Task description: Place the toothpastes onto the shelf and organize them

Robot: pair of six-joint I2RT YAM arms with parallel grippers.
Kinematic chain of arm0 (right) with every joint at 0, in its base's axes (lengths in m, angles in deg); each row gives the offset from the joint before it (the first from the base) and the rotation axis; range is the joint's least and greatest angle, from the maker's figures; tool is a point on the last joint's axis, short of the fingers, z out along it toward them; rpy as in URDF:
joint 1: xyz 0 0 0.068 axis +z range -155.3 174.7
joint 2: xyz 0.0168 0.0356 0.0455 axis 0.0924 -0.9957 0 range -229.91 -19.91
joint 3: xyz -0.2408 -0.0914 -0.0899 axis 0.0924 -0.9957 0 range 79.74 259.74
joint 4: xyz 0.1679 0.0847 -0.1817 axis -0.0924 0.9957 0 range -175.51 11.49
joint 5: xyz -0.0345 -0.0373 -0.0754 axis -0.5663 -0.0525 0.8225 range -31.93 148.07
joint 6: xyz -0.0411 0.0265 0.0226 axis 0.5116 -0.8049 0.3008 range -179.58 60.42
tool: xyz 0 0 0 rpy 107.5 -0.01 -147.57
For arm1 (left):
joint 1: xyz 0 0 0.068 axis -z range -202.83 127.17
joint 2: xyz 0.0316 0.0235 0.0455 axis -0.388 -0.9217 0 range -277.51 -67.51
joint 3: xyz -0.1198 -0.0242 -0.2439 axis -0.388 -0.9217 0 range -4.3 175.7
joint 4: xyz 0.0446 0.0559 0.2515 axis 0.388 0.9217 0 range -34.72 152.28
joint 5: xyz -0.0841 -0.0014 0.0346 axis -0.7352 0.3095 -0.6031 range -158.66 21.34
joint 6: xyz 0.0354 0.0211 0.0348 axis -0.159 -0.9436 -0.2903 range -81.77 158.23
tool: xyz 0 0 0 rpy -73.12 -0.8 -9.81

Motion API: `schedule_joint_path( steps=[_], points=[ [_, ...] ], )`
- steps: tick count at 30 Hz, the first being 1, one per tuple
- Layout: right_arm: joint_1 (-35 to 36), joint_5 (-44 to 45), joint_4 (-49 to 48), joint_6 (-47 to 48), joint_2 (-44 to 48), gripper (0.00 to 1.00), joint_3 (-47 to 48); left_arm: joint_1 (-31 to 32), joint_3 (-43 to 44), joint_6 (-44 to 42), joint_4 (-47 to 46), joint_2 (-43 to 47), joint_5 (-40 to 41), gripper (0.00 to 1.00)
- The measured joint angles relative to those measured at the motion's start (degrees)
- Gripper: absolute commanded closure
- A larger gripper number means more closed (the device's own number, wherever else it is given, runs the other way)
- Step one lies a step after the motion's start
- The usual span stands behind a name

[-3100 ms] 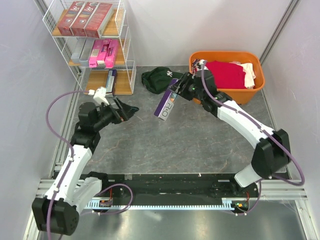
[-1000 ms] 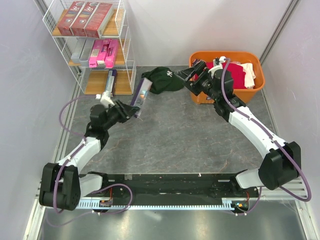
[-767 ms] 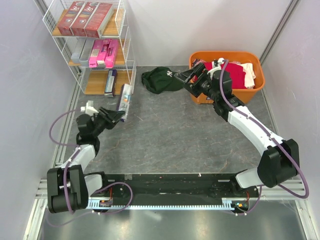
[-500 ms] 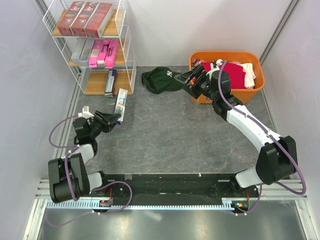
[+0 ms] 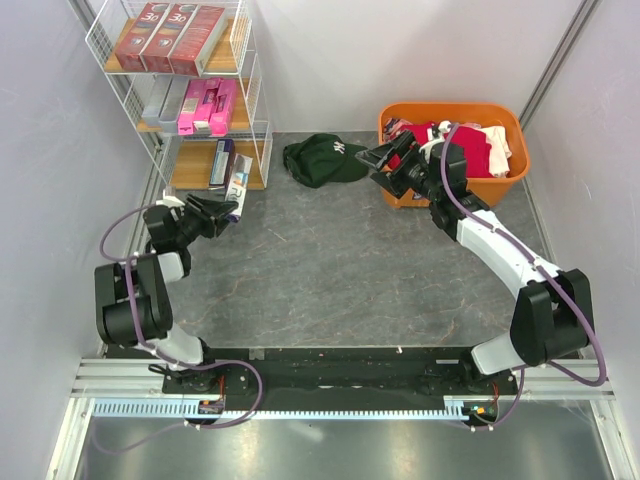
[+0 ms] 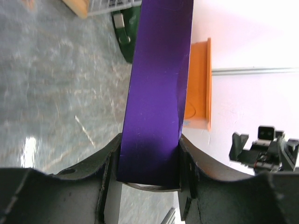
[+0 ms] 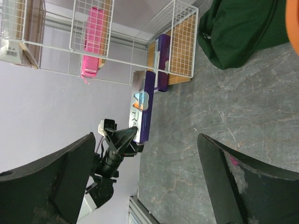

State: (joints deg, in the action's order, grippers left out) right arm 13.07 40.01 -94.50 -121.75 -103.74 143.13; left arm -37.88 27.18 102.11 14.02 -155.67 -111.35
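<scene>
The left gripper needs to slide the held box outward next, onto the bottom board's open strip (image 5: 256, 168) beside the other purple box, and let go of it there, because that strip lies outward.
My left gripper (image 5: 216, 212) is shut on a purple toothpaste box (image 5: 238, 184), gripping its near end across the narrow width (image 6: 161, 84). The box's far end reaches the front corner of the shelf's (image 5: 252, 70) bottom board (image 5: 190, 172), beside another purple box (image 5: 220, 162) lying there. Red boxes (image 5: 168, 38) fill the top board, while grey (image 5: 160, 100) and pink boxes (image 5: 206, 106) lie on the middle one. My right gripper (image 5: 385, 165) hangs open and empty at the orange tub's front left corner. In the right wrist view the held box (image 7: 141, 112) shows by the shelf (image 7: 122, 42).
An orange tub (image 5: 500, 182) of red and pale clothes stands at the back right. A dark green cap (image 5: 322, 160) lies on the grey floor between shelf and tub. Grey walls close in on the left, the right and the back.
My left arm has swung left and back, carrying the purple box from the right gripper to the shelf's bottom board. The right gripper, which let go earlier, has stayed open by the tub.
</scene>
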Motion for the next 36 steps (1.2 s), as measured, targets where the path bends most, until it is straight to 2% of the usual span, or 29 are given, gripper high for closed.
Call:
schedule_joint_path(
  steps=[12,24,30,36],
  points=[
    [-1.44,-1.77,-1.16,0.00,-2.43,0.02,-1.03,0.48,13.92,4.13,-2.99,-17.49,0.42,0.80],
    [-2.56,-1.86,-1.29,0.09,-3.13,0.02,-1.14,5.38,28.96,7.82,-2.01,-30.45,3.26,0.78],
    [-2.82,-2.23,-1.31,0.44,-3.26,0.02,-1.77,5.90,29.79,11.15,-1.01,-33.35,6.99,0.70],
    [-3.13,-2.84,-1.29,0.52,-3.26,0.02,-2.23,5.92,33.05,13.90,-0.70,-36.68,8.46,0.41]
  ],
)
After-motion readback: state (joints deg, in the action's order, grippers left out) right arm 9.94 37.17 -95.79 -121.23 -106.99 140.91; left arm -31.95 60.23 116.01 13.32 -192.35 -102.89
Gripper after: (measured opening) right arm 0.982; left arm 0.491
